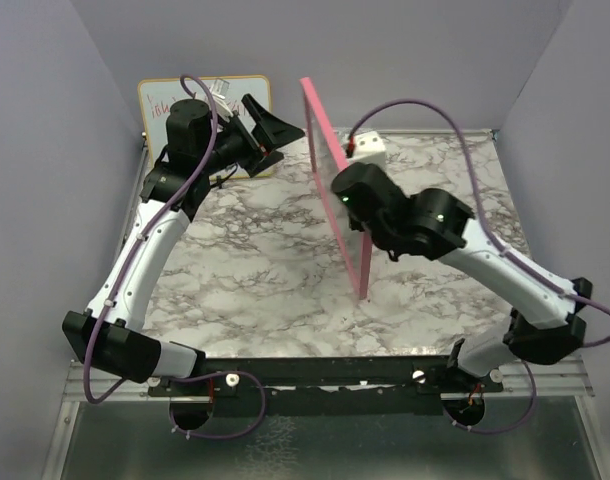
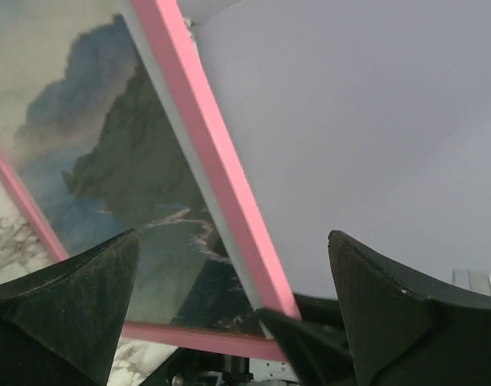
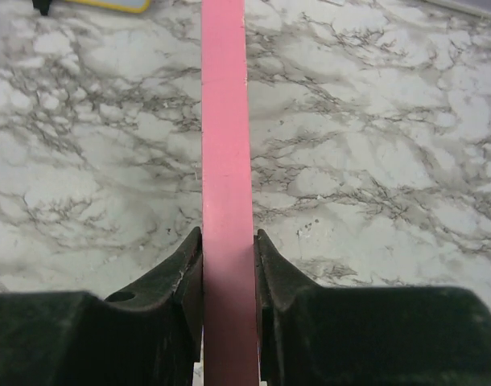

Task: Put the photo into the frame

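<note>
Next, my right gripper moves down and back, lays the frame's border flat and releases it, since bare marble tabletop lies below this gripper toward my base.
The frame [image 1: 330,170] stands upright on its long edge across the middle of the marble table, pink rim up. My right gripper [image 1: 351,205] is shut on its top rim; in the right wrist view both fingers press the pink edge [image 3: 224,121] of the frame, one on each side, at the right gripper [image 3: 228,241]. The photo [image 2: 125,169], a sea coast with dark mountains, shows inside the frame [image 2: 205,137] in the left wrist view. My left gripper [image 1: 278,138] hangs wide open at the frame's far end, its fingers apart with nothing between them at the left gripper [image 2: 233,241].
A yellow-edged whiteboard [image 1: 200,95] with red writing lies at the back left, under the left arm. A small white camera [image 1: 370,148] sits on the right arm's wrist, right of the frame. Grey walls close in the table on three sides.
</note>
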Controlling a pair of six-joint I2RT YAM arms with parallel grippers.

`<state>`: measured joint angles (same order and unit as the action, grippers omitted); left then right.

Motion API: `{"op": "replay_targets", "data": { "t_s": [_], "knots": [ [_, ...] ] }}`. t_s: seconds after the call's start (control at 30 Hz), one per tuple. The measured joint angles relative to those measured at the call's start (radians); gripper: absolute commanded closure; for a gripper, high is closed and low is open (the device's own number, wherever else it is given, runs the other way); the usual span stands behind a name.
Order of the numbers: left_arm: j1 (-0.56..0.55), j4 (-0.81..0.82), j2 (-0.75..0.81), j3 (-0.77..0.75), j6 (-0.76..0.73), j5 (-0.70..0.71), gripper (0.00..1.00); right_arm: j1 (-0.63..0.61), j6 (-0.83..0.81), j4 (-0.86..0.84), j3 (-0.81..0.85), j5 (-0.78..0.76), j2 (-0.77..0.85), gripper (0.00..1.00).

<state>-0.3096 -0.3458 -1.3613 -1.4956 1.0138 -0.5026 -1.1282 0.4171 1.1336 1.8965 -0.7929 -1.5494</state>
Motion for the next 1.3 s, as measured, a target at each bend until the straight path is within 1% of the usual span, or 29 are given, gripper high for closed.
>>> {"op": "replay_targets", "data": {
  "t_s": [0.1,0.2,0.3,0.4,0.5,0.6,0.77,0.97,1.0,1.03,1.07,1.13,1.3],
  "knots": [
    [0.015,0.005,-0.014,-0.052,-0.037,-0.020,0.01,0.106,0.009,-0.096,-0.128,0.076,0.142,0.99],
    [0.022,0.006,-0.015,-0.056,-0.061,-0.029,0.01,0.182,0.020,-0.167,-0.240,0.157,0.254,0.99],
    [0.027,0.006,-0.021,-0.037,-0.078,-0.031,0.01,0.242,0.045,-0.229,-0.344,0.234,0.336,0.99],
    [0.027,0.006,-0.023,0.013,-0.093,-0.030,0.01,0.280,0.106,-0.282,-0.453,0.295,0.393,0.99],
    [0.027,0.003,-0.029,0.074,-0.111,-0.029,0.01,0.304,0.177,-0.367,-0.550,0.324,0.446,0.99],
    [0.027,-0.013,-0.033,0.144,-0.141,-0.019,0.01,0.325,0.254,-0.437,-0.655,0.346,0.515,0.96],
    [0.033,-0.040,-0.039,0.249,-0.221,0.042,0.01,0.347,0.381,-0.512,-0.831,0.410,0.615,0.94],
    [0.050,-0.049,-0.117,0.355,-0.361,0.179,0.01,0.349,0.515,-0.604,-1.048,0.521,0.713,0.94],
    [0.053,-0.050,-0.149,0.375,-0.410,0.245,0.01,0.349,0.531,-0.622,-1.085,0.536,0.732,0.94],
    [0.053,-0.050,-0.149,0.375,-0.410,0.245,0.01,0.349,0.543,-0.638,-1.117,0.547,0.748,0.94],
    [0.055,-0.053,-0.190,0.399,-0.435,0.280,0.01,0.349,0.556,-0.658,-1.155,0.560,0.768,0.93],
    [0.062,-0.046,-0.214,0.427,-0.473,0.335,0.01,0.350,0.571,-0.693,-1.231,0.583,0.802,0.92],
    [0.097,0.013,-0.218,0.490,-0.534,0.365,0.01,0.357,0.594,-0.814,-1.424,0.659,0.857,0.82]
  ]
}}
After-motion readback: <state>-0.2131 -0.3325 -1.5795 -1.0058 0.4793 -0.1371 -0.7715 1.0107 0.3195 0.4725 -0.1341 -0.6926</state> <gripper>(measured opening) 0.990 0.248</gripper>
